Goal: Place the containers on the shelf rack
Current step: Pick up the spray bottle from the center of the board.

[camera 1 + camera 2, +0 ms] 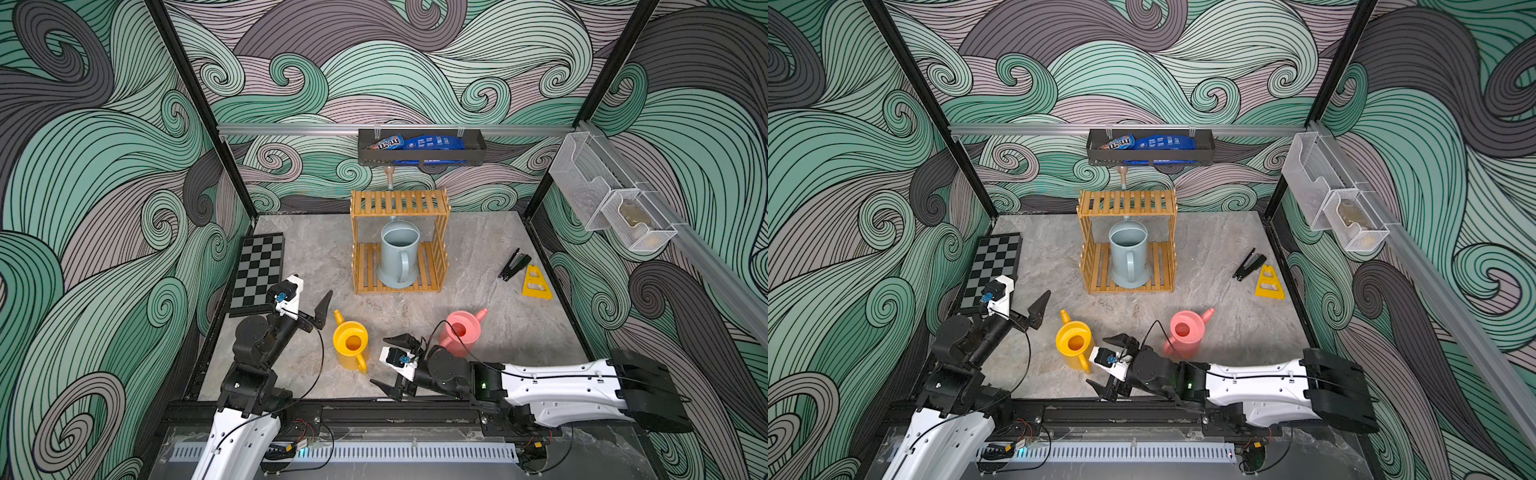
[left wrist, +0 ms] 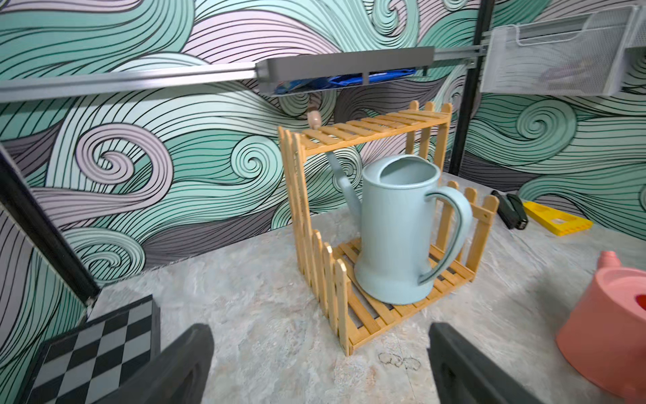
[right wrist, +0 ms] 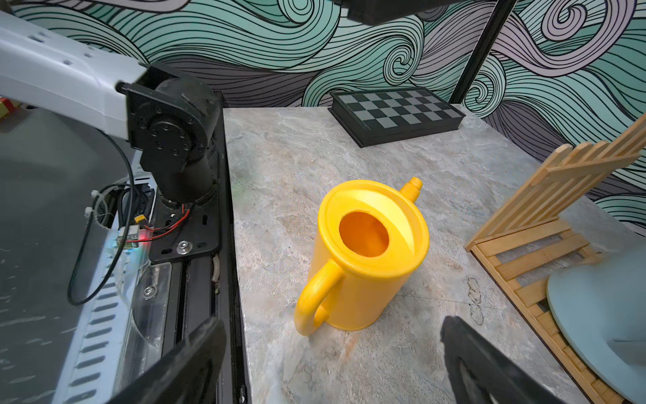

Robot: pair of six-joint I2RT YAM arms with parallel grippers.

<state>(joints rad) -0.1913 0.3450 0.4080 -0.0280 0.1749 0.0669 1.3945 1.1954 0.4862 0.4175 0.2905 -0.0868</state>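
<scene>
The narrow loop sticks out at an angle to my open fingers, so next I will move my right gripper in to the yellow can's handle (image 1: 362,364) (image 3: 318,295) and turn it to straddle the loop before closing.
The pale blue watering can (image 1: 399,257) stands upright on the lower tier of the wooden shelf rack (image 1: 399,203), its spout poking out behind. The yellow can (image 1: 351,345) and the pink can (image 1: 461,330) stand on the table in front of the rack. My right gripper (image 1: 378,360) is open, low near the front edge, beside the yellow can's handle. In the right wrist view that can (image 3: 367,252) sits just ahead of the open gripper (image 3: 332,323). My left gripper (image 1: 318,311) is open and empty, left of the yellow can, facing the rack (image 2: 374,129).
A chessboard (image 1: 257,274) lies along the left wall. A black stapler (image 1: 513,264) and a yellow triangular piece (image 1: 536,284) lie at the right. A black wall tray (image 1: 419,147) with snack bags hangs above the rack. White mesh baskets (image 1: 611,199) hang on the right wall.
</scene>
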